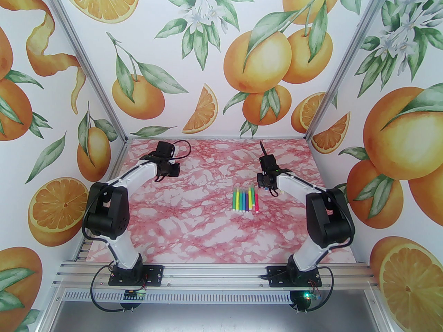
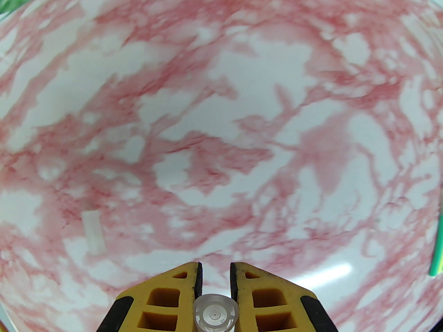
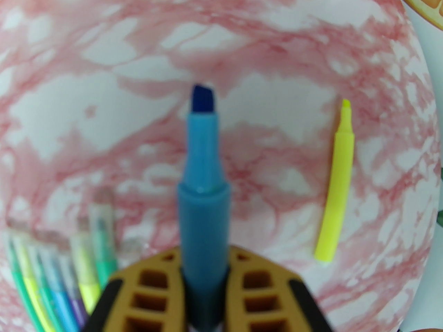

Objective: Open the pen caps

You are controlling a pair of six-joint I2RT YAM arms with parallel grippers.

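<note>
The blue highlighter [image 3: 203, 192] has a bare tip, so my right gripper should next move down and toward the uncapped yellow highlighter and release it beside that one on the tabletop.
My right gripper [image 3: 205, 254] is shut on a blue highlighter [image 3: 203, 192] whose dark chisel tip is bare and points away over the table. A yellow highlighter [image 3: 337, 185] lies to its right, also uncapped. Several more pens [image 3: 69, 275] lie in a row at lower left under clear pen caps [image 3: 102, 199]; from above, this row [image 1: 246, 201] lies just left of the right gripper [image 1: 263, 184]. My left gripper [image 2: 215, 268] hangs over bare table, shut on a clear pen cap [image 2: 216, 313]. Another clear cap [image 2: 92, 233] lies on the table to its left. From above, the left gripper [image 1: 148, 157] is at the far left.
The pink marbled table [image 1: 193, 220] is walled by orange-print panels on three sides. A green and yellow strip [image 2: 436, 247] shows at the right edge of the left wrist view. Both arm bases [image 1: 135, 273] stand on the near rail.
</note>
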